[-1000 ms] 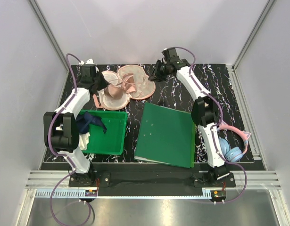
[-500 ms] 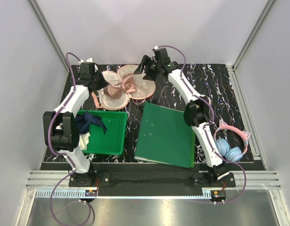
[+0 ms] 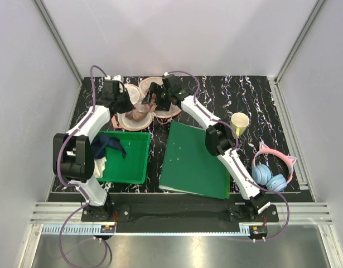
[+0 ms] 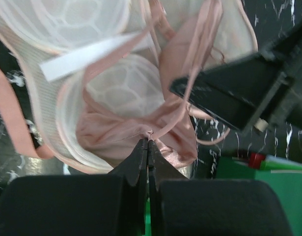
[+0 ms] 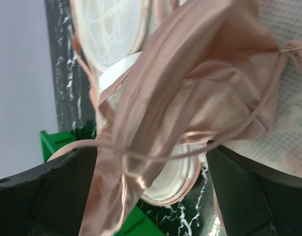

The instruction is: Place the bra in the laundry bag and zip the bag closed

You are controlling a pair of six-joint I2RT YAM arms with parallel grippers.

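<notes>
The bra's ribbed edge [image 3: 151, 106] [image 5: 143, 145] is a shiny fold that already hangs between the spread fingers of my right gripper. My right gripper is nearly in place and needs to close its fingers around it next.
The laundry bag [image 3: 131, 120] lies open at the back left as two round halves with peach rims and white mesh [image 4: 111, 83] inside. The pale pink bra [image 3: 143, 106] is bunched over the halves, its thin straps trailing. My left gripper [image 3: 125, 105] is shut, and its tips [image 4: 148, 142] pinch the bra [image 4: 131, 132] where a strap meets the fabric. My right gripper [image 3: 153, 99] stands wide open just right of it. In the right wrist view the shiny bra [image 5: 200, 93] hangs between that gripper's [image 5: 151, 164] spread fingers [image 5: 259, 187], over the bag's mesh [image 5: 116, 24].
A green bin [image 3: 132, 162] holding a dark blue cloth [image 3: 107, 144] and a white cloth sits near the left arm. A green folder [image 3: 196, 159] lies in the middle. A yellow cup [image 3: 239, 121] and pink-and-blue headphones [image 3: 274, 174] are on the right.
My right arm has swung left from the back right to over the bag, and its jaws have opened wide around the bra. The yellow cup has come into view. The left gripper stays shut.
</notes>
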